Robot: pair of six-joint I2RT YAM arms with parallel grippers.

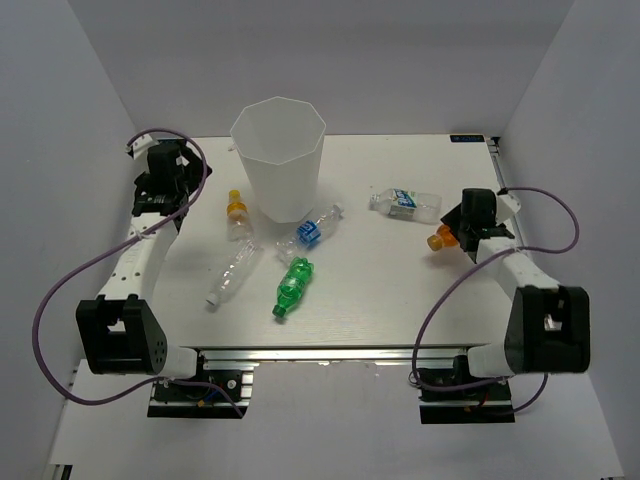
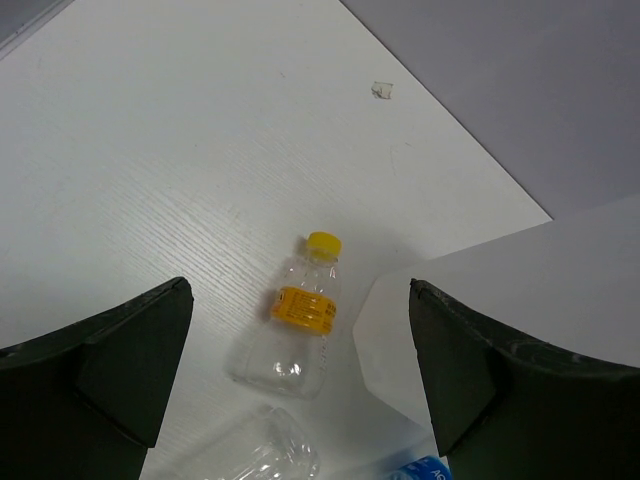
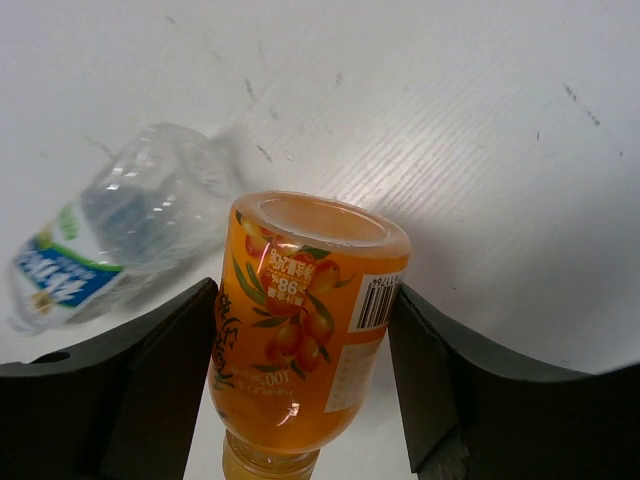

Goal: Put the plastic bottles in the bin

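Note:
My right gripper holds the orange bottle (image 1: pixel 442 238) and should next lift and swing it past the clear labelled bottle over the bin's opening, since the bin's sides are tall.
The tall white faceted bin (image 1: pixel 278 155) stands at the back centre. My right gripper (image 1: pixel 462 228) is shut on an orange bottle (image 1: pixel 442 238); in the right wrist view both fingers (image 3: pixel 150 380) press its sides (image 3: pixel 300 320). A clear bottle with a blue and green label (image 1: pixel 405 203) lies just beyond it (image 3: pixel 110 240). My left gripper (image 1: pixel 165 190) is open and empty, left of the bin. Its wrist view shows a clear orange-capped bottle (image 2: pixel 300 315) lying below between the fingers, with the bin (image 2: pixel 500 280) to its right. A green bottle (image 1: pixel 293 285), a blue-labelled bottle (image 1: pixel 316 229) and a clear bottle (image 1: pixel 231 272) lie in front of the bin.
White walls close in the table on the left, back and right. The orange-capped bottle (image 1: pixel 238 216) lies close to the bin's left foot. A small white scrap (image 2: pixel 382 90) lies near the back wall. Purple cables loop beside both arms.

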